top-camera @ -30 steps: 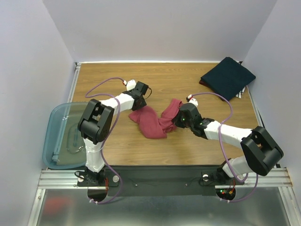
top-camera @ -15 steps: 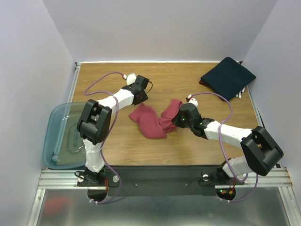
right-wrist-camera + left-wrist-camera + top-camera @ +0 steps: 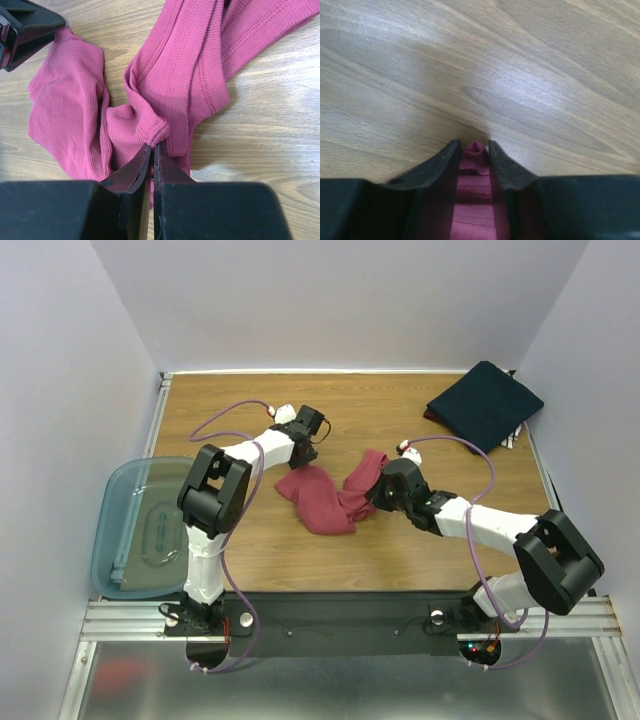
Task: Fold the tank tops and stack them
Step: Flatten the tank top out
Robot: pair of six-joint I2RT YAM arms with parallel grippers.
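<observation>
Next, my right gripper should take the bunched hem up, then outward, then release it while still well above the table (image 3: 347, 432), since the cloth lies crumpled.
A maroon tank top (image 3: 325, 498) lies crumpled in the middle of the table. My left gripper (image 3: 300, 453) is at its upper left edge. In the left wrist view the left gripper (image 3: 472, 146) has both jaws pressed against a maroon fold (image 3: 475, 190) that fills the gap. My right gripper (image 3: 374, 499) is at the top's right side. In the right wrist view the right gripper (image 3: 154, 146) is shut on a bunched hem (image 3: 155, 131). A navy tank top (image 3: 485, 403) lies folded at the back right corner.
A translucent teal bin (image 3: 112, 540) sits on the table at its left edge, beside the left arm. Something light and striped (image 3: 511, 439) pokes out from under the navy top. Bare wood lies along the back and front of the table.
The left wrist has shifted slightly right onto the maroon top's edge and its jaws have narrowed around the cloth. The right arm and the navy top have not moved.
</observation>
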